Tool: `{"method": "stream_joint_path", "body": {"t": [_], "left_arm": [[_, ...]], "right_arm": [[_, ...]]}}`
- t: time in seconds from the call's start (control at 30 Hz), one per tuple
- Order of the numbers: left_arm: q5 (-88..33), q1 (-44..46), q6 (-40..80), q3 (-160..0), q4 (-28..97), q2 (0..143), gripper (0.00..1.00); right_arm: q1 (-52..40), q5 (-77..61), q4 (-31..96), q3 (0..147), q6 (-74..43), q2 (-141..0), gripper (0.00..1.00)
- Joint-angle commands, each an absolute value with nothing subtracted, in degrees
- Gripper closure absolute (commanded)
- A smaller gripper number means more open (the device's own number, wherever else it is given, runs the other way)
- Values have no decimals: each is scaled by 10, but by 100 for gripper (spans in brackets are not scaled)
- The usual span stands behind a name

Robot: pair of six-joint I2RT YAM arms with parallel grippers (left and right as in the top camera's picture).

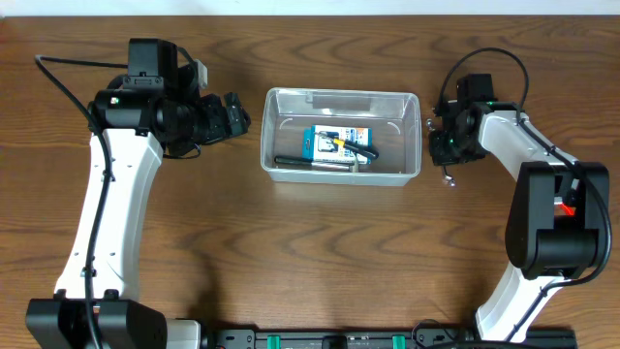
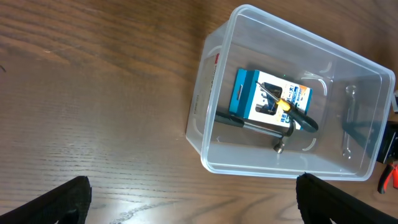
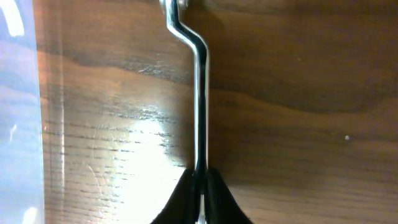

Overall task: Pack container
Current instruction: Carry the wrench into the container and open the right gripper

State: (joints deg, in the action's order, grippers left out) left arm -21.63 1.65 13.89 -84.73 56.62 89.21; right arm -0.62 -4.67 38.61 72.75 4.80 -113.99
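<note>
The robot's right gripper needs to lift and turn over the container's side next, then go down and let go by the blue-and-white box's far edge, which is to its left in the overhead view.
The clear plastic container stands mid-table; it also shows in the left wrist view. Inside lie a small blue-and-white box, a yellow-and-black screwdriver and a black-handled metal tool. My left gripper is open and empty, left of the container; its fingertips show at the bottom corners of the left wrist view. My right gripper is just right of the container, shut on a thin bent metal wrench held over the wood. The container's wall shows at the left of the right wrist view.
The wooden table stretches all round. A red-handled tool lies on the table beyond the container's far end.
</note>
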Motion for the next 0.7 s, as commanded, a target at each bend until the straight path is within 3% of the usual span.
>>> {"method": "stream_joint_path", "body": {"t": [0.0,0.23,0.47,0.67], "left_arm": [[-211,17,138,-848,568,888,2],[-211,17,138,-848,568,888,2],[-211,17,138,-848,568,888,2],[-211,17,138,-848,568,888,2]], "right_arm": [[-7,-58,390,712,47,-1155,99],[-3,-46,414,764,47,-1145,99],[1,40,482,917,48,-1120,99],[-5,15,531,1037,65,-1105,99]]}}
